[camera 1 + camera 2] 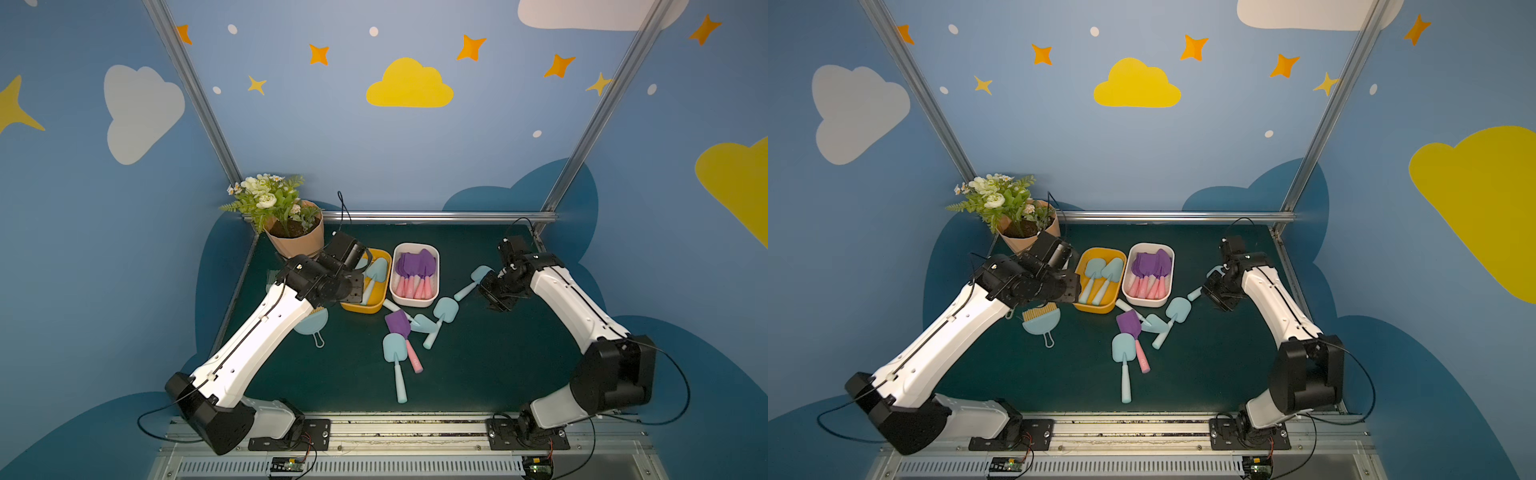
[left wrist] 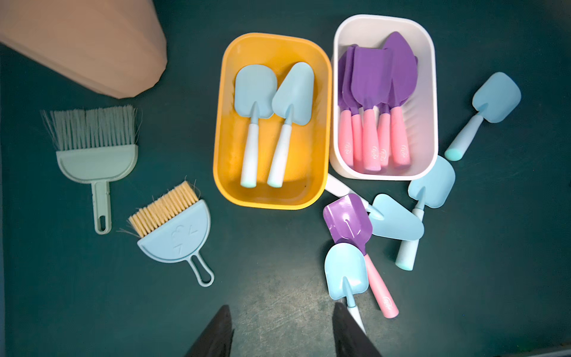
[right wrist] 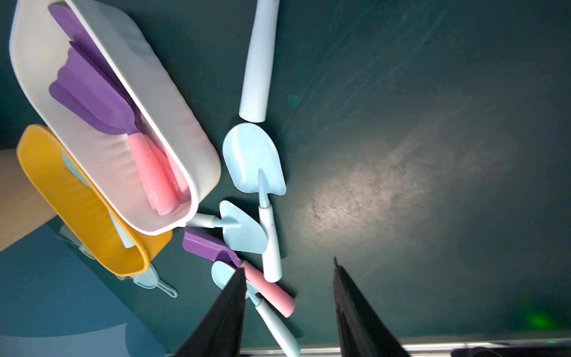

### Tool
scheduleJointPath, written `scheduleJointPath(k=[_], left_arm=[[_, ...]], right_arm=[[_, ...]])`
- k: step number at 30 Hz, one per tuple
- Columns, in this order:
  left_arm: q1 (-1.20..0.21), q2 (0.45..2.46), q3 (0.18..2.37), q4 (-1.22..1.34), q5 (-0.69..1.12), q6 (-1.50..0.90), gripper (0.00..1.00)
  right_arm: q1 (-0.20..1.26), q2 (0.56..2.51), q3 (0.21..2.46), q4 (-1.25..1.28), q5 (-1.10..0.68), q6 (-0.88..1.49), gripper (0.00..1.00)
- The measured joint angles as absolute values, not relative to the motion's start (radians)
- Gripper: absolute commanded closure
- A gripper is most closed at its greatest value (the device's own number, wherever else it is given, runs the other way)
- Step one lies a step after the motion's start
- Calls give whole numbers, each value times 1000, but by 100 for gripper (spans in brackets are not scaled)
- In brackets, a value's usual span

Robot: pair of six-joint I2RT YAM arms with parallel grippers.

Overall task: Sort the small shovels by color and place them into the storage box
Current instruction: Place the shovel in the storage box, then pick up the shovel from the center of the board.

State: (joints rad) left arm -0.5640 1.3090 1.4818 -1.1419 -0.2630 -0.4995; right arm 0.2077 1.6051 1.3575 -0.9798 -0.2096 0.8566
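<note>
The lone blue shovel's handle lies uncovered, below and outward of my right gripper, so next I need to reach the gripper outward and lower its open fingers on both sides of the handle to close.
Two pale blue small shovels lie side by side in the yellow storage box. Several purple shovels with pink handles are stacked in the white storage box beside it. In front of the boxes, a purple shovel and three blue shovels lie loose in a pile. One more blue shovel lies apart, close to my right gripper. That gripper hangs open over the mat with nothing between its fingers. My left gripper is open and empty, up by the yellow box.
A peach flowerpot with a plant stands at the back left, close to my left wrist. A grey-green brush and a light blue brush with tan bristles lie left of the yellow box. A metal rail borders the mat at the back.
</note>
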Motion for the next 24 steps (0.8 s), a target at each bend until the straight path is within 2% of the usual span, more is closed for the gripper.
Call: scheduleJointPath(k=[10,24], left_arm=[[-527,1092,1271,-1146,-250,-576,55],[-504,1050,1247,-1160,-232,-589,52]], right_arm=[[204,1885,1509,-945,-248,857,51],[204,2057,1623,-947,-248,891,51]])
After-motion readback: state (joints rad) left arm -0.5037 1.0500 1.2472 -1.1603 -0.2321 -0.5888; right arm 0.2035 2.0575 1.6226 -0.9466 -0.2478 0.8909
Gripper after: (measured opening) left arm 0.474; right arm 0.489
